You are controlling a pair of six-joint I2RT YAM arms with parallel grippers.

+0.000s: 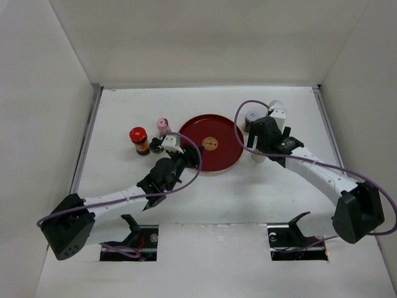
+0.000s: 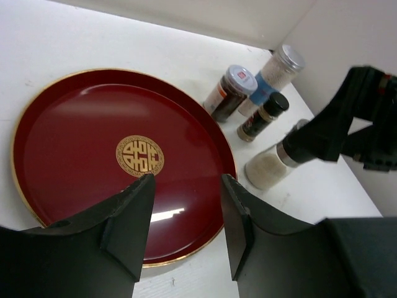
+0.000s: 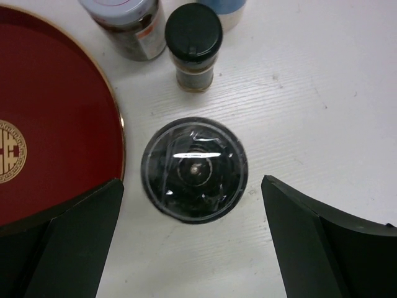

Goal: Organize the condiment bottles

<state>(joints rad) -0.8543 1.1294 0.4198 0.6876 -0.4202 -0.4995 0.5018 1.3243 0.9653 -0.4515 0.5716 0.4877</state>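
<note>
I will lower my right gripper slightly outward next and close it around the grinder's dark top (image 3: pixel 195 170).
The dark-topped grinder (image 3: pixel 194 169) stands upright on the table just right of the round red tray (image 3: pixel 49 124). My right gripper (image 3: pixel 192 181) is open above it, one finger on each side, not touching; in the top view my right gripper (image 1: pixel 259 148) covers most of the grinder (image 1: pixel 257 156). Behind it stand a black-capped bottle (image 3: pixel 193 43), a silver-lidded dark jar (image 2: pixel 232 92) and a white-blue silver-capped bottle (image 2: pixel 276 77). My left gripper (image 2: pixel 186 186) is open and empty over the tray's near rim. The red-capped dark jar (image 1: pixel 139 141) and pink-capped shaker (image 1: pixel 162 126) stand left of the tray.
The tray (image 1: pixel 211 143) holds nothing. White walls enclose the table at the left, back and right. A small dark item (image 1: pixel 156 146) sits beside my left gripper (image 1: pixel 173 148). Purple cables loop over both arms.
</note>
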